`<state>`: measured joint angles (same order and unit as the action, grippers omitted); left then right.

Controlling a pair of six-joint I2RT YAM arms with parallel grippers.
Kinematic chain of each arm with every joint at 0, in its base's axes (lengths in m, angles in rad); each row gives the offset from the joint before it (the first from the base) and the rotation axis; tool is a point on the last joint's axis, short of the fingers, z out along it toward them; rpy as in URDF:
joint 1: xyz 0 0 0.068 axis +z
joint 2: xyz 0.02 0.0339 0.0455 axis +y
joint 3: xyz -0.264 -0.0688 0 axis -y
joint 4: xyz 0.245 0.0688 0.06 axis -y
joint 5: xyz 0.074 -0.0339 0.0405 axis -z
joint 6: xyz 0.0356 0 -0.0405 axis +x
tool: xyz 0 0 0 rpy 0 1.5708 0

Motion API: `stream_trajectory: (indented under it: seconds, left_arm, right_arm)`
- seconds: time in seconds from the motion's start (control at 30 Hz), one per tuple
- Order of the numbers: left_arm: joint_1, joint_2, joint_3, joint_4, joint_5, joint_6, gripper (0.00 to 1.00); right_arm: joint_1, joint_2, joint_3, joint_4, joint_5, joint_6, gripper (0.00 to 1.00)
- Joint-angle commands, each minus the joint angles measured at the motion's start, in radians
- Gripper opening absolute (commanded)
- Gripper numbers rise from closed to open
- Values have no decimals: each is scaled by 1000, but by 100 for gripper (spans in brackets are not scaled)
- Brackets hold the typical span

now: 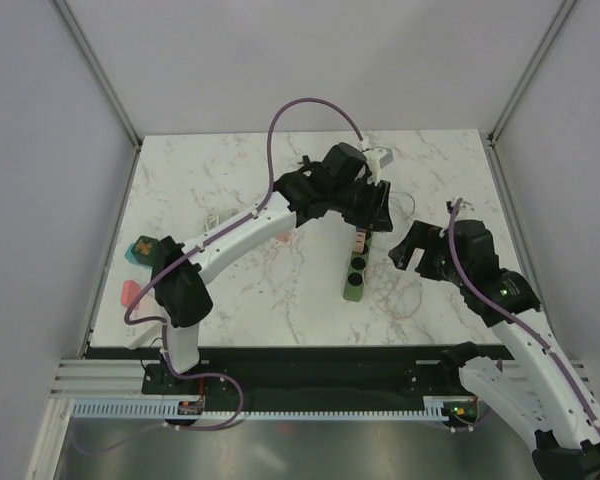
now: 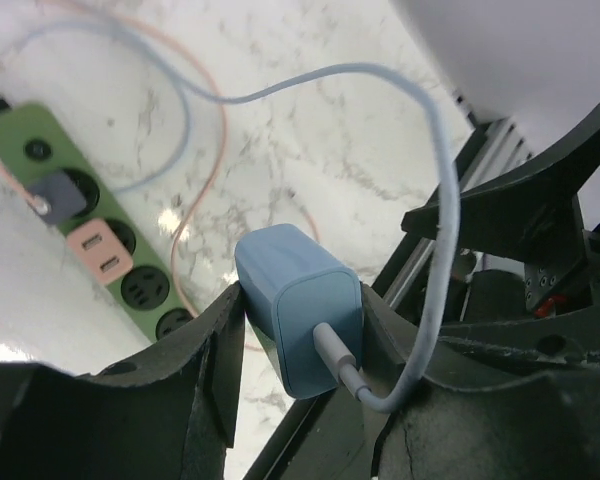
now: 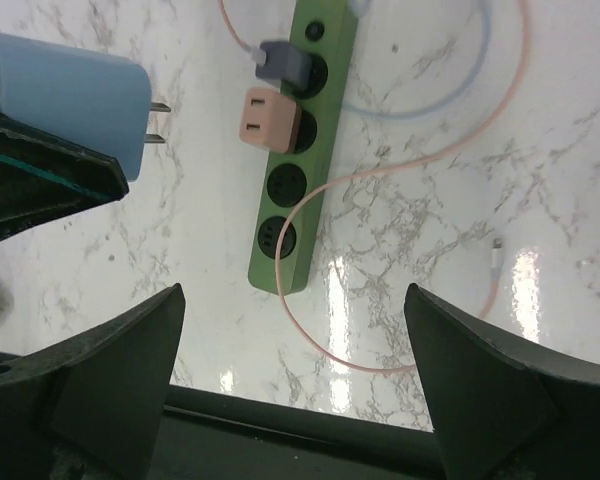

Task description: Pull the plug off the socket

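My right gripper moves outward next to close on that cable, since the pale blue cable by the green power strip's far end runs outward of the open gripper.
A green power strip point(image 1: 356, 272) lies mid-table; it also shows in the left wrist view point(image 2: 20, 135) and the right wrist view point(image 3: 325, 40). A pink plug point(image 3: 270, 120) and a grey plug point(image 3: 285, 62) sit in its sockets. My left gripper point(image 2: 300, 305) is shut on a blue plug point(image 2: 295, 290) with a pale blue cable. It holds the plug in the air, clear of the strip, with its prongs bare point(image 3: 158, 120). In the top view the left gripper point(image 1: 375, 205) hovers over the strip's far end. My right gripper point(image 3: 295, 320) is open and empty, to the right of the strip point(image 1: 405, 250).
A pink cable point(image 3: 380, 180) loops across the marble to the right of the strip, ending in a white connector point(image 3: 495, 262). A teal and orange object point(image 1: 140, 248) and a pink one point(image 1: 130, 292) lie at the left edge.
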<state>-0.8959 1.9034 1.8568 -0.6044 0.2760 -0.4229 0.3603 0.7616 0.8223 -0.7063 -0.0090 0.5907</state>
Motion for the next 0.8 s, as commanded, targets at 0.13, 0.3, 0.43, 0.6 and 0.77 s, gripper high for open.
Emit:
stream_trajectory:
  seconds: [0.13, 0.3, 0.43, 0.6, 0.77]
  left_arm:
    - [-6, -81, 278, 81, 63, 105, 2]
    - [-6, -72, 451, 130, 87, 107, 2]
    - [-6, -69, 492, 158, 149, 58, 2]
    - [-6, -82, 487, 163, 203, 24, 2]
    - [-6, -113, 486, 163, 224, 21, 2]
  right_arm:
    - [-1, -90, 164, -202, 244, 6, 98]
    - [-1, -93, 120, -126, 177, -23, 98]
    - [0, -85, 3, 92, 38, -121, 98]
    - [0, 10, -32, 380, 18, -170, 98]
    - [3, 203, -2, 579, 18, -201, 98]
